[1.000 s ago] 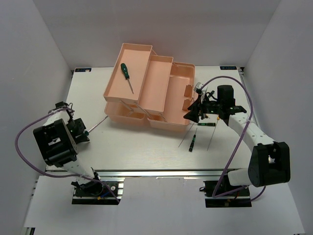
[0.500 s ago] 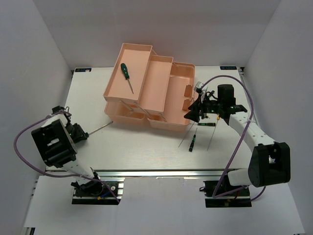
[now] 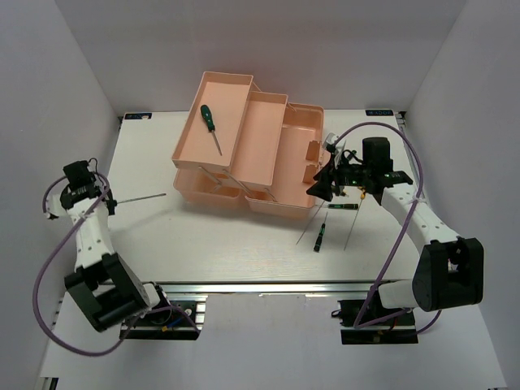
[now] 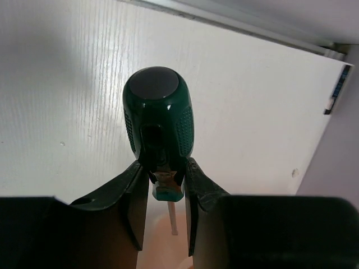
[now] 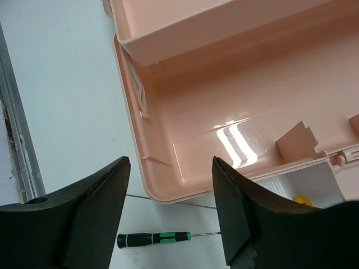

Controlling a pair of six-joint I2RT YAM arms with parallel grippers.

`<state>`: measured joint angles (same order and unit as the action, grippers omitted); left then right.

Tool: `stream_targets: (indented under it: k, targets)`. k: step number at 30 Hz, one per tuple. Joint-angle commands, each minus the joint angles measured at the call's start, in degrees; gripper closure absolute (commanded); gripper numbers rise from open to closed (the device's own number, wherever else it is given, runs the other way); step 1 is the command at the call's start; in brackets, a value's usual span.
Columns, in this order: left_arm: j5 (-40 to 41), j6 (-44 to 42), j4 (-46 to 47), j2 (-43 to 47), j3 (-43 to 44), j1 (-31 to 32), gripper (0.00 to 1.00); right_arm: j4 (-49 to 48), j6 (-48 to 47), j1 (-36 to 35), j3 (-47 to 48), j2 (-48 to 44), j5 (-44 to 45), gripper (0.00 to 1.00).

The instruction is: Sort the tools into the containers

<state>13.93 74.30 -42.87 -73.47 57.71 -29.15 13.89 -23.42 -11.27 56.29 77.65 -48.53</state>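
Observation:
The raised tray (image 3: 223, 112) has another green-handled screwdriver in it, and I need to move my left gripper outward and to the right in the top view, over that tray, and let go of my screwdriver there.
My left gripper (image 3: 106, 203) (image 4: 164, 166) is shut on a dark green screwdriver handle (image 4: 159, 120) over the table's left side. Its thin shaft (image 3: 145, 197) points right toward the salmon-pink toolbox (image 3: 268, 154). Another green-handled screwdriver (image 3: 210, 122) lies in the toolbox's raised far-left tray. My right gripper (image 3: 322, 187) (image 5: 169, 162) hangs open and empty over the toolbox's front right corner (image 5: 162, 190). Below it on the table lies a slim black-green screwdriver (image 5: 157, 239) (image 3: 320, 236), with another (image 3: 344, 205) to its right.
Two thin metal shafts (image 3: 307, 228) (image 3: 351, 227) lie beside the slim screwdriver. A yellow part (image 5: 303, 199) shows past the box wall in the right wrist view. White walls close in both sides, and an aluminium rail (image 3: 268, 286) runs along the near edge.
My left gripper closed on the green screwdriver and carried it left and away from the toolbox as the arm swung out. The right arm has not moved.

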Motion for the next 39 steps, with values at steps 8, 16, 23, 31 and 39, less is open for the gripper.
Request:
stream_targets:
  k: [8, 16, 23, 31, 39]
  targets:
    - [3.8, -20.9, 9.7, 22.7, 6.0, 0.6, 1.0, 1.9, -1.5, 0.3, 4.5, 0.4, -2.1, 0.34]
    - [-12.4, -42.6, 12.9, 26.8, 19.3, 0.6, 1.0, 1.1, 0.0, 0.4, 4.6, 0.6, -2.7, 0.34]
    - [-46.4, -42.7, 28.8, 20.7, 17.3, 0.8, 1.0, 1.8, -0.1, 0.3, 4.6, 0.3, -3.5, 0.34]
    - [-41.4, -55.8, 22.0, -0.1, 38.9, 16.5, 1.0, 2.2, -0.6, 0.4, 3.4, -1.4, -3.4, 0.34]
    - [-33.6, -65.4, -2.8, -27.9, 80.8, 32.2, 1.0, 2.1, -1.7, 0.5, 0.8, -4.7, -1.0, 0.34]
